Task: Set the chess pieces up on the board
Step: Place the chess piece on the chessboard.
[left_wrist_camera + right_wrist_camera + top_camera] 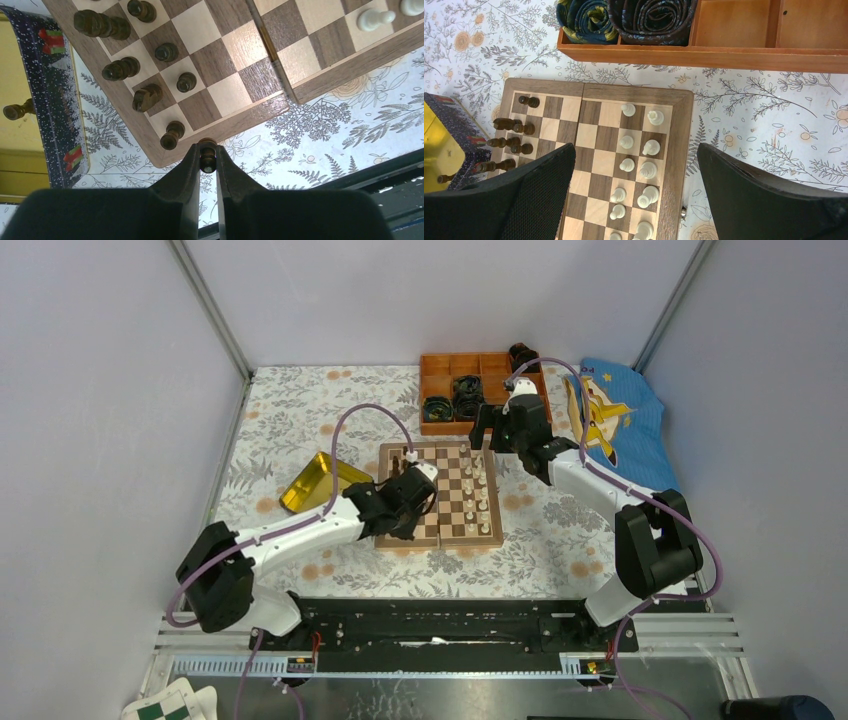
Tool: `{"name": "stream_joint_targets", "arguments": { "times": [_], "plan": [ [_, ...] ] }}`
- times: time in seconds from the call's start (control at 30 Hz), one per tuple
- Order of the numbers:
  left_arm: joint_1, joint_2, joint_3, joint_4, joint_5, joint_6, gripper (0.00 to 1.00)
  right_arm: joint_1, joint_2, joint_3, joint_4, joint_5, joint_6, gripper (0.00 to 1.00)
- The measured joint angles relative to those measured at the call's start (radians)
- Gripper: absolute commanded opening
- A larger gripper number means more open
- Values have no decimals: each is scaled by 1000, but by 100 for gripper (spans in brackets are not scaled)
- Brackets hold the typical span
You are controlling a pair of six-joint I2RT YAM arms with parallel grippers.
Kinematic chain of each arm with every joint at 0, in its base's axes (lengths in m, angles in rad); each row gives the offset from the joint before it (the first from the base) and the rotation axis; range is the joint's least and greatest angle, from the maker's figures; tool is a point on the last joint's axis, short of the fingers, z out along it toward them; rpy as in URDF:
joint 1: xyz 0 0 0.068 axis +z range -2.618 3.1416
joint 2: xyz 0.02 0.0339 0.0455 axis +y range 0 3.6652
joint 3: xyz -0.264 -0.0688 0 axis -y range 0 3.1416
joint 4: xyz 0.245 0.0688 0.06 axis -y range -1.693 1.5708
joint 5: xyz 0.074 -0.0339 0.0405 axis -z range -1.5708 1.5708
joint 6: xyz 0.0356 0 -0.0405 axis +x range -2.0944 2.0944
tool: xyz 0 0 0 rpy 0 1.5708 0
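Observation:
Next, my left gripper moves outward and down onto the dark square beside the near corner piece and releases the dark pawn, since that pawn-row square stands empty.
The wooden chessboard (pixel 440 525) lies in the middle of the table. Several dark brown pieces (pixel 120 69) stand along its left side. Several cream pieces (pixel 649 170) stand in two rows on its right side. My left gripper (pixel 207 159) is shut on a dark brown piece (pixel 208 156) and holds it just off the board's near left corner (pixel 160 161). It also shows in the top view (pixel 402 506). My right gripper (pixel 634 200) is open and empty, high above the board's far right part. It shows in the top view (pixel 500 436) too.
A gold tray (pixel 305 483) lies left of the board, with one dark piece (pixel 17 110) in it. An orange compartmented box (pixel 480 390) with black coiled rolls (pixel 651 20) stands behind the board. A blue cloth (pixel 615 415) lies at the far right.

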Motion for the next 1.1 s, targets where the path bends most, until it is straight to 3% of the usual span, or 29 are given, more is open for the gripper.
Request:
{"name": "stream_joint_targets", "arguments": {
  "times": [1.1],
  "plan": [
    [17,69,-102,182,-34,-1,9,0,0,-3,0,0,0,100]
  ]
}}
